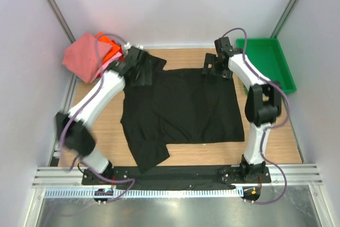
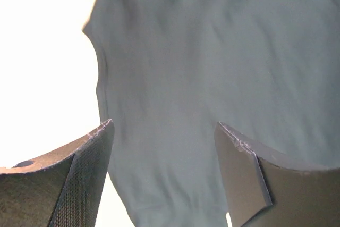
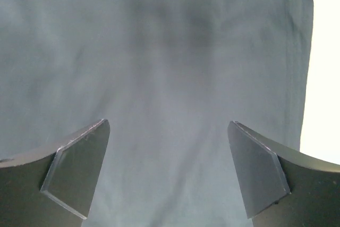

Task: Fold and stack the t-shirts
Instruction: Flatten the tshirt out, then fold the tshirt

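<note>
The left gripper moves back and down onto the front sleeve's near corner (image 1: 142, 168) next, since that jutting corner lies below it and back toward the base.
A black t-shirt (image 1: 180, 107) lies spread flat across the middle of the wooden table, one sleeve toward the front left, one at the back left. My left gripper (image 1: 142, 74) hovers over the left part of the shirt, open; its wrist view shows the cloth (image 2: 212, 67) between the spread fingers (image 2: 87, 158). My right gripper (image 1: 212, 68) is open over the shirt's back right corner; the cloth (image 3: 159, 67) fills its wrist view between the fingers (image 3: 79, 163). Folded salmon-pink (image 1: 84, 57), orange-red (image 1: 109, 43) and pale pink (image 1: 109, 63) shirts are stacked at the back left corner.
A green plastic tray (image 1: 268, 62) stands at the back right. White walls enclose the table on three sides. The arm bases sit on a black rail (image 1: 175, 174) at the near edge.
</note>
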Controlling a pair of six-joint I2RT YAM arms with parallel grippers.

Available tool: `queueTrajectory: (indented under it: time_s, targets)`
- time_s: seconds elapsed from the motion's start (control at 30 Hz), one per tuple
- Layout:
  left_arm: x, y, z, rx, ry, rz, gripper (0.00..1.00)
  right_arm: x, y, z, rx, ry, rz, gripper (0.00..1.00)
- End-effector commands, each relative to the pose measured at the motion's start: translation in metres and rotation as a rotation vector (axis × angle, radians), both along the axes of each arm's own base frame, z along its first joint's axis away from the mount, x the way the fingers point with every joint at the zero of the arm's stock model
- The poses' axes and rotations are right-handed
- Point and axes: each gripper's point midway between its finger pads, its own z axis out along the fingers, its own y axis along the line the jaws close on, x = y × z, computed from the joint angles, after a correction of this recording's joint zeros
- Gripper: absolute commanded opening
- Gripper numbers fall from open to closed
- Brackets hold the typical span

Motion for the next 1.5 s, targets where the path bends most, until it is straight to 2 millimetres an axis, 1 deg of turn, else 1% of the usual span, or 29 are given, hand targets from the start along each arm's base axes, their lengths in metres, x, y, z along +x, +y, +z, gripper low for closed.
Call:
queueTrajectory:
  time_s: [0.0,0.03,0.07,0.1,0.13,0.17,0.2,0.23,0.27,0.3,0.33,0.37,0.4,0.43,0.47,0.5,0.53,0.57,0.6,0.63,0.67,0.7,0.8,0.93,1.03,1.27,1.43,1.47]
  targets:
    - [-0.089,0.018,0.000,-0.026,0.030,0.052,0.76,-0.046,0.006,0.088,0.008,-0.168,0.020,1.00]
    - [-0.111,0.009,-0.004,-0.066,0.037,0.052,0.75,-0.058,0.012,0.093,0.017,-0.189,0.030,1.00]
    - [-0.130,0.008,-0.006,-0.101,0.040,0.052,0.71,-0.081,0.007,0.075,-0.006,-0.144,0.020,1.00]
    - [-0.158,0.015,-0.016,-0.128,0.053,0.056,0.66,-0.096,0.006,0.096,0.012,-0.200,0.006,1.00]
    - [-0.179,0.008,-0.020,-0.168,0.070,0.026,0.64,-0.110,0.012,0.095,0.011,-0.207,0.015,1.00]
    - [-0.195,0.006,-0.026,-0.223,0.092,0.067,0.64,-0.129,0.008,0.079,0.000,-0.171,0.004,1.00]
    - [-0.216,0.013,-0.035,-0.251,0.100,0.072,0.63,-0.143,0.009,0.094,0.042,-0.214,-0.011,1.00]
    - [-0.232,0.009,-0.042,-0.276,0.123,0.057,0.63,-0.153,0.010,0.092,0.065,-0.209,-0.015,1.00]
    - [-0.245,0.006,-0.048,-0.321,0.156,0.090,0.62,-0.169,0.010,0.081,0.074,-0.182,-0.008,1.00]
    - [-0.263,0.004,-0.056,-0.370,0.180,0.099,0.62,-0.184,0.014,0.082,0.120,-0.190,0.001,1.00]
    - [-0.271,0.005,-0.064,-0.363,0.190,0.075,0.62,-0.187,0.016,0.094,0.152,-0.223,0.001,1.00]
    - [-0.278,0.005,-0.069,-0.381,0.205,0.081,0.62,-0.197,0.016,0.086,0.162,-0.207,0.004,1.00]
    - [-0.288,0.006,-0.082,-0.397,0.237,0.124,0.62,-0.203,0.016,0.088,0.177,-0.210,0.004,1.00]
    - [-0.297,0.002,-0.085,-0.418,0.242,0.097,0.62,-0.209,0.015,0.097,0.198,-0.238,0.001,1.00]
    - [-0.302,0.001,-0.089,-0.432,0.249,0.108,0.61,-0.215,0.013,0.094,0.194,-0.226,-0.003,1.00]
    - [-0.315,-0.001,-0.103,-0.435,0.283,0.102,0.61,-0.219,0.011,0.097,0.193,-0.231,-0.003,1.00]
    - [-0.319,-0.005,-0.106,-0.459,0.287,0.101,0.61,-0.225,0.007,0.097,0.179,-0.225,-0.008,1.00]
    - [-0.324,-0.010,-0.109,-0.477,0.293,0.095,0.61,-0.226,0.004,0.100,0.170,-0.230,-0.005,1.00]
    - [-0.334,-0.012,-0.120,-0.457,0.302,0.057,0.60,-0.228,0.002,0.100,0.162,-0.228,-0.006,1.00]
    - [-0.337,-0.016,-0.122,-0.478,0.308,0.077,0.60,-0.231,-0.001,0.099,0.146,-0.223,-0.012,1.00]
    - [-0.339,-0.019,-0.129,-0.467,0.309,0.075,0.60,-0.232,-0.003,0.099,0.144,-0.224,-0.014,1.00]
    - [-0.345,-0.023,-0.131,-0.462,0.310,0.048,0.59,-0.233,-0.004,0.099,0.138,-0.224,-0.017,1.00]
    - [-0.351,-0.031,-0.140,-0.437,0.318,0.040,0.59,-0.235,-0.005,0.097,0.144,-0.228,-0.026,1.00]
    - [-0.351,-0.037,-0.146,-0.432,0.319,0.043,0.58,-0.237,-0.005,0.094,0.145,-0.226,-0.028,1.00]
    - [-0.353,-0.036,-0.152,-0.422,0.330,0.051,0.55,-0.239,-0.007,0.091,0.135,-0.217,-0.031,1.00]
    - [-0.356,-0.024,-0.169,-0.372,0.338,0.074,0.52,-0.240,-0.010,0.087,0.126,-0.214,-0.036,1.00]
    - [-0.354,-0.019,-0.173,-0.338,0.329,0.082,0.49,-0.240,-0.011,0.084,0.116,-0.208,-0.039,1.00]
    - [-0.354,-0.018,-0.174,-0.326,0.328,0.083,0.47,-0.239,-0.012,0.084,0.111,-0.209,-0.044,1.00]
